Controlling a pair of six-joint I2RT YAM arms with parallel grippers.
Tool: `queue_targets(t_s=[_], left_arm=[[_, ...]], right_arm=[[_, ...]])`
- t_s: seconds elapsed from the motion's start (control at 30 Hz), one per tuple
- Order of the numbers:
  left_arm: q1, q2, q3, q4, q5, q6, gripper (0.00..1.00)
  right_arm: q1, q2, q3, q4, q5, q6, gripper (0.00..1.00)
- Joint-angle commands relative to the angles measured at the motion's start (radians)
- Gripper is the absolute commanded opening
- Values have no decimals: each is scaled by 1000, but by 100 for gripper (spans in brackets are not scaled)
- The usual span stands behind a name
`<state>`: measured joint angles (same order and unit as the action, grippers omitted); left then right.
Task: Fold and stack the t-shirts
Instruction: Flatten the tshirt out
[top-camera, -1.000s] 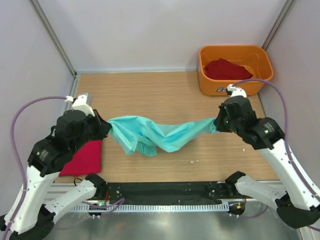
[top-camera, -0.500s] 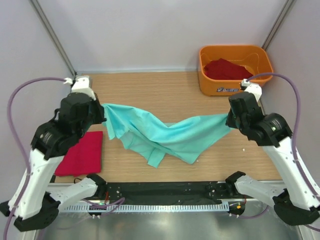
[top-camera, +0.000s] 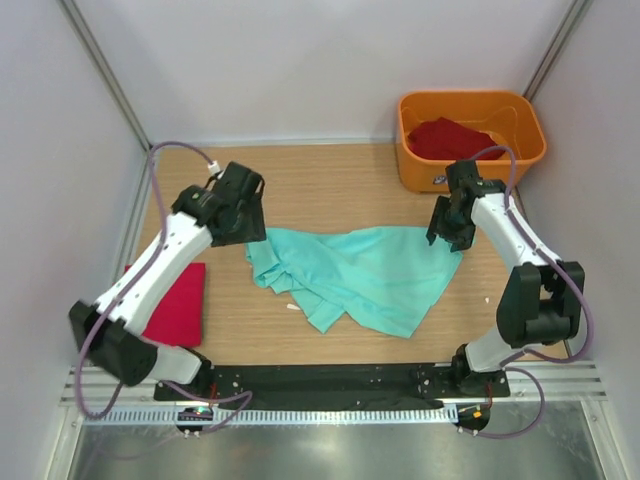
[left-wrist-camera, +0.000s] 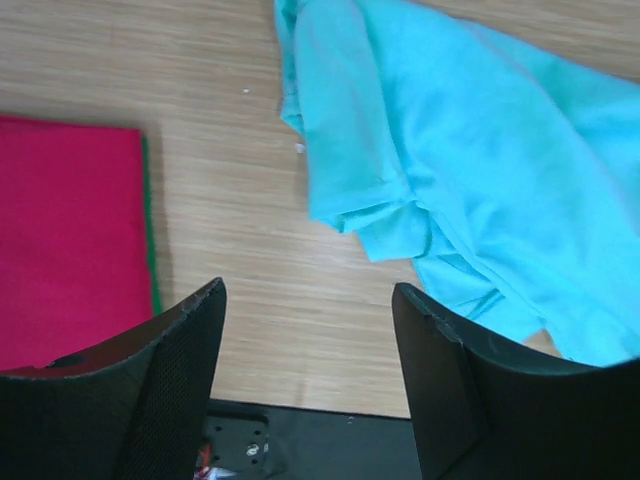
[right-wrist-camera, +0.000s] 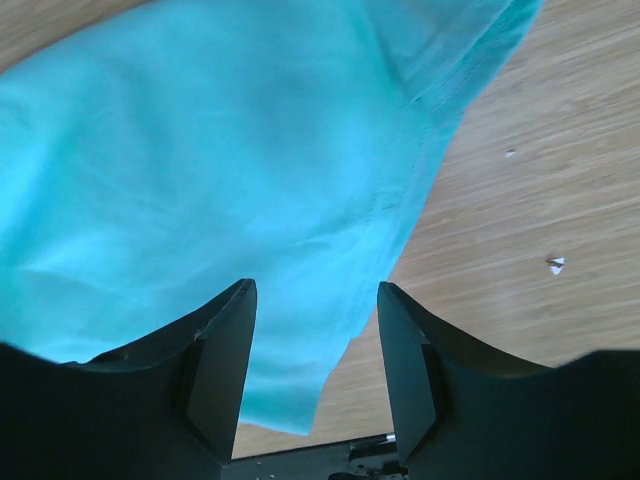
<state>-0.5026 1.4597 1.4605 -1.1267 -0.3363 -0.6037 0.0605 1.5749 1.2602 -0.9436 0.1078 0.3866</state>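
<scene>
I need to move my left gripper down and to the right in the top view next, onto the folded flap's near edge (top-camera: 270, 276) (left-wrist-camera: 378, 202), because its open fingers are around bare wood.
The mint-green t-shirt (top-camera: 360, 272) lies crumpled and partly spread in the middle of the table, its bunched left end (left-wrist-camera: 380, 190) toward my left arm. My left gripper (top-camera: 252, 232) hovers open just above that end; in the wrist view its fingers (left-wrist-camera: 308, 290) frame bare wood. My right gripper (top-camera: 446, 236) is open over the shirt's right edge (right-wrist-camera: 200, 180), and its fingers (right-wrist-camera: 315, 285) hold nothing. A folded deep red t-shirt (top-camera: 176, 305) lies flat at the left (left-wrist-camera: 65, 230). Another red t-shirt (top-camera: 450, 138) sits in the tub.
The orange plastic tub (top-camera: 470, 98) stands at the back right corner, close behind my right arm. A black rail (top-camera: 330, 382) runs along the table's near edge. White walls close in the left, back and right sides.
Both grippers have opened and let go of the mint-green t-shirt, which has dropped from its stretched hang onto the table. Both arms have swung farther from the near edge.
</scene>
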Motion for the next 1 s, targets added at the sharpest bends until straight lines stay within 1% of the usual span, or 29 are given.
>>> queue_targets(t_s=[0.0, 0.03, 0.07, 0.1, 0.13, 0.17, 0.2, 0.23, 0.27, 0.3, 0.33, 0.37, 0.43, 0.47, 0.5, 0.53, 0.6, 0.67, 0.7, 0.8, 0.9, 0.97], left_arm=[[3, -226, -165, 66, 153, -77, 68], [3, -248, -166, 67, 198, -87, 67], [3, -263, -246, 99, 218, -100, 66], [1, -278, -273, 107, 232, -132, 65], [3, -289, -294, 117, 246, -136, 64], [1, -295, -311, 158, 258, -134, 63], [3, -291, -325, 180, 276, -134, 61], [3, -283, -316, 197, 293, -140, 57], [3, -241, -302, 211, 292, -146, 54], [3, -211, -252, 206, 286, -149, 51], [1, -167, -221, 193, 249, -151, 49], [-11, -86, -189, 156, 222, -151, 49], [-23, 17, -85, 110, 175, -154, 52], [-28, 62, -54, 61, 149, -162, 52], [-28, 158, -28, 41, 131, -168, 52], [-30, 197, 21, 3, 112, -174, 54], [-30, 284, 44, -2, 74, -180, 55], [-28, 327, 76, 4, 75, -185, 56], [-28, 374, 89, 5, 83, -183, 55], [-28, 457, 141, -19, 91, -183, 53], [-28, 481, 141, -16, 89, -180, 50], [-28, 491, 139, -10, 83, -176, 46]], right_arm=[[47, -163, -92, 26, -129, -6, 61], [47, -189, -93, 38, -164, 7, 66], [48, -214, -181, 51, -213, 20, 69], [48, -234, -223, 64, -267, 38, 72], [48, -284, -266, 75, -293, 44, 77], [48, -311, -348, 83, -312, 54, 78], [55, -341, -382, 86, -321, 69, 82], [59, -389, -407, 83, -318, 77, 82], [62, -412, -442, 74, -312, 84, 82], [71, -429, -452, 63, -297, 89, 81], [74, -455, -459, 55, -292, 95, 80], [76, -464, -467, 51, -290, 97, 79], [79, -469, -461, 40, -287, 103, 75], [82, -464, -435, 28, -286, 101, 75], [81, -463, -420, 8, -284, 101, 74], [85, -461, -391, 0, -277, 100, 74], [88, -463, -364, -23, -248, 92, 75], [93, -467, -341, -37, -208, 89, 76], [94, -469, -340, -44, -200, 90, 77], [104, -477, -361, -50, -189, 113, 77], [133, -492, -404, -41, -189, 150, 77], [166, -504, -429, -37, -172, 173, 77]])
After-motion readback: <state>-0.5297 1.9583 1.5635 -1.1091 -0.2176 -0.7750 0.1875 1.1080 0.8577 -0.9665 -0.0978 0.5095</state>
